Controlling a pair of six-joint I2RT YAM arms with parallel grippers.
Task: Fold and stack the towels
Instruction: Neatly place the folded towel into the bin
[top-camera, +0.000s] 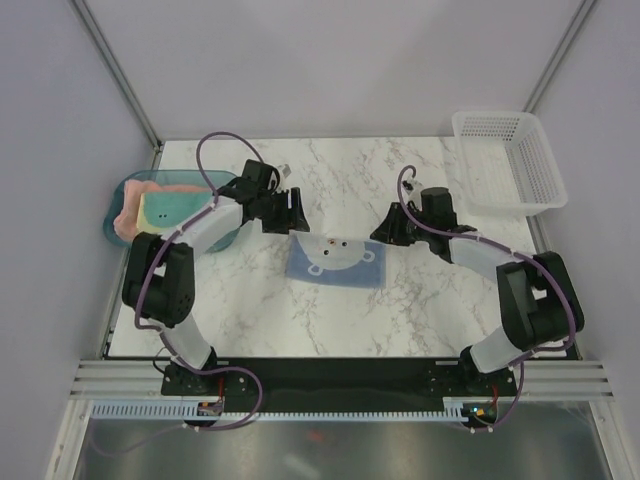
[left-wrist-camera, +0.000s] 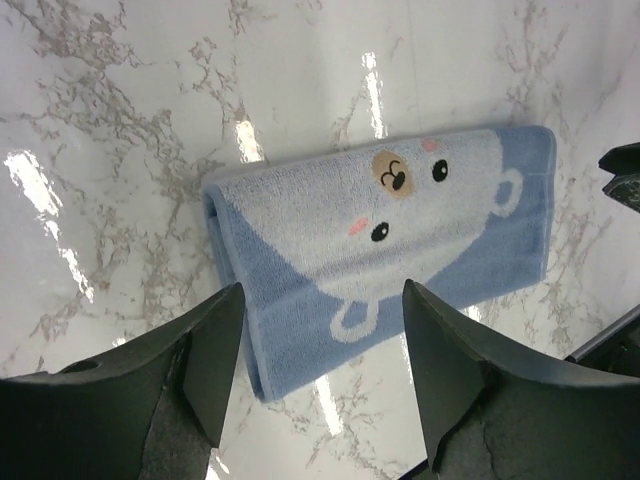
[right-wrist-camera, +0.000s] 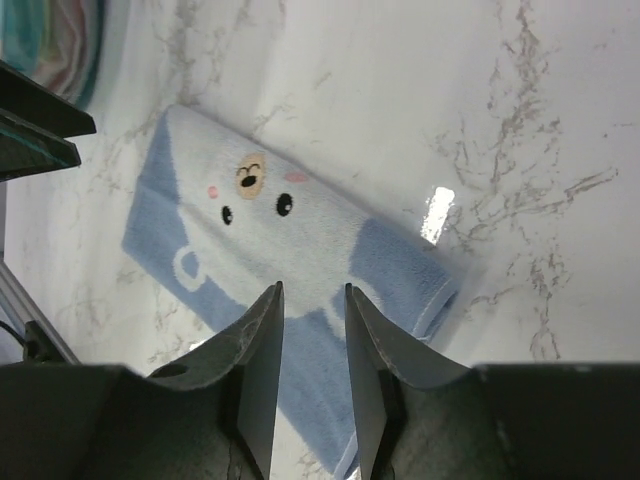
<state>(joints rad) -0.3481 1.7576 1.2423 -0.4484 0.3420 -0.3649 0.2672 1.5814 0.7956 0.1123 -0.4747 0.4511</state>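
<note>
The folded layers of the blue towel show at its short edge nearest the teal tray (left-wrist-camera: 236, 293), so I will next move my left gripper down and back onto that short edge of the blue towel.
The light blue towel (top-camera: 335, 262) lies folded flat on the marble table, bear face up; it also shows in the left wrist view (left-wrist-camera: 400, 240) and the right wrist view (right-wrist-camera: 300, 250). The salmon-pink towel (top-camera: 128, 222) and the pale yellow towel with teal patches (top-camera: 170, 205) lie in the teal tray. My left gripper (top-camera: 293, 212) hovers over the blue towel's back left corner, jaws wide open and empty (left-wrist-camera: 322, 300). My right gripper (top-camera: 383, 232) hovers over its back right end, jaws narrowly apart and empty (right-wrist-camera: 313, 290).
The translucent teal tray (top-camera: 225, 185) sits at the table's left edge. A white mesh basket (top-camera: 505, 160) stands at the back right corner. Grey walls and metal posts close in the table on three sides.
</note>
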